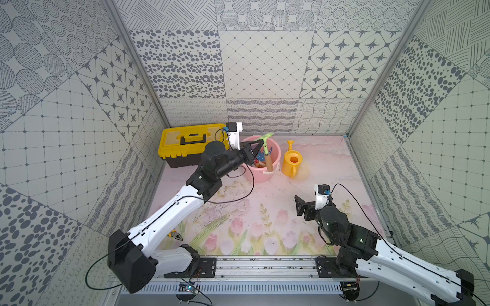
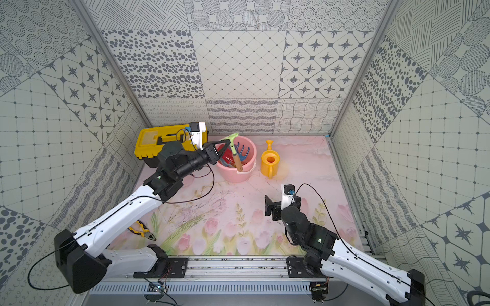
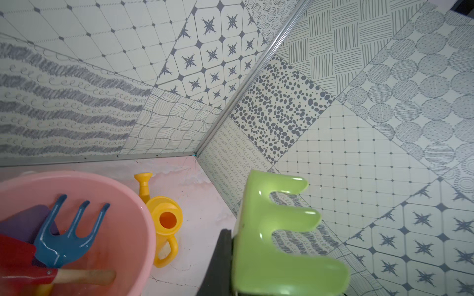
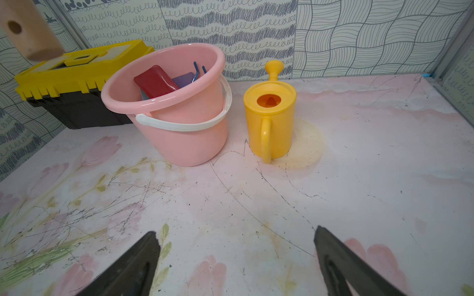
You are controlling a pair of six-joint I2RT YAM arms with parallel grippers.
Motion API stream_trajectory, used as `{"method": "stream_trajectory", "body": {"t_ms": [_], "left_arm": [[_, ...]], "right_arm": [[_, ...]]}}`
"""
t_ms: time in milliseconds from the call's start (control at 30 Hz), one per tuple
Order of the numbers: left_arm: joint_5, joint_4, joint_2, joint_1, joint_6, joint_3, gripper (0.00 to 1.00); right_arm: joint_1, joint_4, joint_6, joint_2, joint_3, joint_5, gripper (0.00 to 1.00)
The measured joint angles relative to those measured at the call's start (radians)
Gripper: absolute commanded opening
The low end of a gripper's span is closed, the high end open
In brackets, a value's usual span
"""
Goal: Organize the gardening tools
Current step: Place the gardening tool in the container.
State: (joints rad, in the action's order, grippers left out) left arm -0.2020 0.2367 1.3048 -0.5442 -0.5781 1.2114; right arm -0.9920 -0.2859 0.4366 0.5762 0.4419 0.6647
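Next, the left gripper moves outward and down to the pink bucket's far rim, releasing the rake [image 1: 266, 137], as its handle hangs over the bucket's near rim.
My left gripper [image 1: 261, 147] is shut on the green rake [image 1: 266, 137] just under its head and holds it above the pink bucket [image 1: 277, 152]. The rake's wooden handle [image 2: 239, 163] hangs down over the bucket's near rim. In the left wrist view the rake head [image 3: 279, 230] sits against one black finger [image 3: 220, 261]; the other finger is hidden. Inside the bucket [image 3: 143, 217] lie the blue fork [image 3: 66, 238], the red spade [image 3: 15, 253] and the purple scoop [image 3: 23, 220]. My right gripper [image 4: 236, 256] stands open and empty over the mat at the right.
A yellow watering can [image 1: 291, 161] stands just right of the bucket. The yellow-and-black toolbox [image 1: 185, 143] sits shut at the back left, close behind my left wrist. Yellow-handled pliers [image 2: 141, 230] lie on the mat under the left arm.
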Motion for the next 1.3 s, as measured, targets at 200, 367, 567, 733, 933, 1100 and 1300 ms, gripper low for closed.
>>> {"method": "stream_trajectory", "body": {"t_ms": [200, 367, 567, 733, 933, 1100, 1300], "left_arm": [[0.003, -0.066, 0.227, 0.052, 0.177, 0.256, 0.0], [-0.039, -0.082, 0.399, 0.134, 0.272, 0.368, 0.0], [-0.113, -0.077, 0.528, 0.183, 0.323, 0.383, 0.0], [-0.168, -0.042, 0.591, 0.197, 0.32, 0.322, 0.0], [-0.227, 0.079, 0.607, 0.213, 0.292, 0.241, 0.33], [-0.277, 0.117, 0.604, 0.234, 0.241, 0.18, 0.47], [-0.313, 0.119, 0.548, 0.253, 0.202, 0.138, 0.45]], "right_arm": [[0.001, -0.012, 0.005, 0.006, 0.0, -0.01, 0.97], [0.002, -0.013, 0.005, 0.021, 0.0, -0.009, 0.97], [0.005, -0.013, 0.005, 0.063, 0.0, -0.006, 0.97], [0.016, -0.011, 0.005, 0.108, 0.0, -0.006, 0.97], [0.023, -0.01, 0.005, 0.118, 0.0, -0.006, 0.97], [0.025, -0.01, 0.005, 0.112, 0.0, -0.006, 0.97], [0.028, -0.01, 0.005, 0.088, 0.0, -0.006, 0.97]]}}
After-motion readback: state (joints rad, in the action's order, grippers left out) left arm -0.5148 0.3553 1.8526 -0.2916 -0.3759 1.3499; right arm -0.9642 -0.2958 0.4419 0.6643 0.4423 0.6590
